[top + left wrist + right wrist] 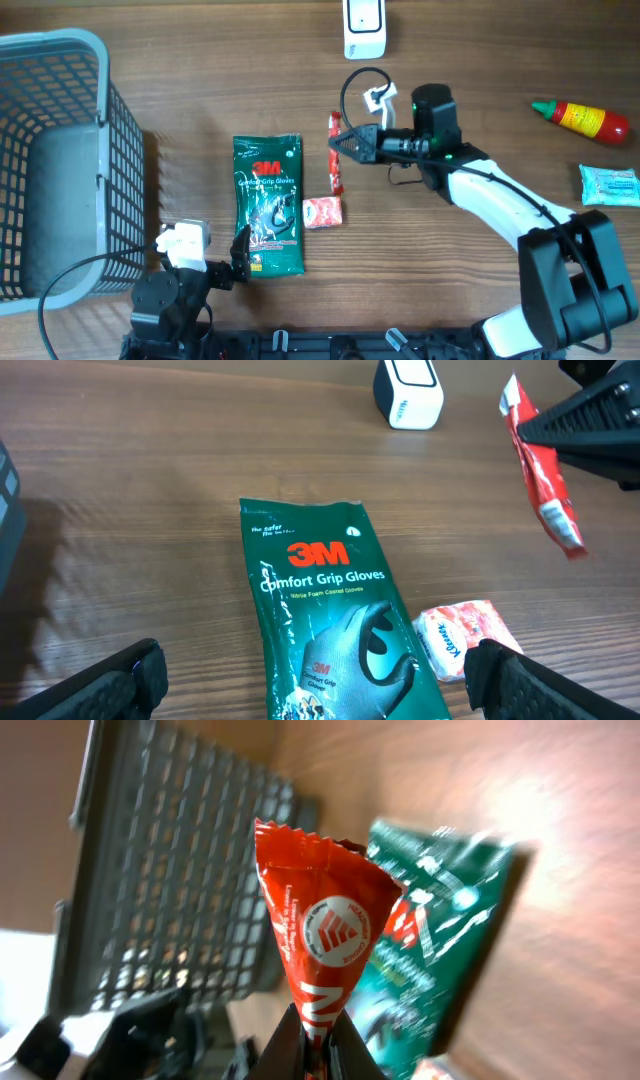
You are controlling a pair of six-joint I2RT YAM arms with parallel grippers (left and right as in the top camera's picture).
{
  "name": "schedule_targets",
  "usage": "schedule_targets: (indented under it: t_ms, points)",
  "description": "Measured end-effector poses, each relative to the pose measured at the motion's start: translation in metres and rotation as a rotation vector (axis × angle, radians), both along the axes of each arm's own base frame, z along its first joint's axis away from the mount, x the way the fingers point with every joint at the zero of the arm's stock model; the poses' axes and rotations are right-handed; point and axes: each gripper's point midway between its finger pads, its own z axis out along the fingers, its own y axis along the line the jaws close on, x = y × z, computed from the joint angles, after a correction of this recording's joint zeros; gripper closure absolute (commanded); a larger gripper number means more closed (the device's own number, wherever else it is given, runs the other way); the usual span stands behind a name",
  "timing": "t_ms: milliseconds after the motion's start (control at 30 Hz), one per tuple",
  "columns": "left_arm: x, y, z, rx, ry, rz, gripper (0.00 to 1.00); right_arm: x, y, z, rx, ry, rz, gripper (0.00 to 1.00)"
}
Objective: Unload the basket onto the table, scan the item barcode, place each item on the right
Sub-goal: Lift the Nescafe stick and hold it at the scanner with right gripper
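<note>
The robot should bring its right gripper outward, across and down to release the packet, as bare tabletop beyond the sauce bottle lies to the gripper's right in the overhead view.
My right gripper (345,143) (318,1055) is shut on a red snack packet (335,160) (540,470) (325,930) near its middle, holding it above the table. The white scanner (364,28) (407,390) stands at the far edge, just beyond the packet. No barcode shows on the packet in any view. My left gripper (240,262) (315,685) is open near the front edge, its fingers (110,682) spread either side of the near end of a green 3M gloves pack (268,203) (335,620) (440,920), with nothing held.
A small Kleenex tissue pack (322,212) (460,638) lies right of the gloves pack. A grey mesh basket (55,42) (170,890) fills the left side. A red sauce bottle (585,120) and a pale blue packet (608,185) lie at the far right.
</note>
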Motion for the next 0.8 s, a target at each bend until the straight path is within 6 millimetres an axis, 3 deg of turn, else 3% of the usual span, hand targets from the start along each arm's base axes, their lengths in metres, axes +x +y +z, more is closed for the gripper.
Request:
schedule_targets:
  t_ms: [133,267,367,500,633,800]
  points:
    - [0.0,0.0,0.0,0.0,0.0,0.0,0.0,0.035,-0.017,0.006,-0.141,-0.053,-0.123,0.95]
    - [0.0,0.0,0.0,0.0,0.0,0.0,0.0,0.072,-0.038,0.029,-0.339,-0.124,-0.278,0.95]
    - [0.0,0.0,0.0,0.0,0.0,0.0,0.0,0.113,-0.068,0.06,-0.44,-0.215,-0.531,0.95]
    - [0.0,0.0,0.0,0.0,0.0,0.0,0.0,0.154,-0.108,0.079,-0.401,-0.245,-0.845,0.95]
    - [0.0,0.0,0.0,0.0,0.0,0.0,0.0,0.193,-0.12,0.063,-0.38,-0.197,-0.961,0.95]
    - [0.0,0.0,0.0,0.0,0.0,0.0,0.0,0.26,-0.105,0.052,-0.339,-0.18,-1.015,0.95]
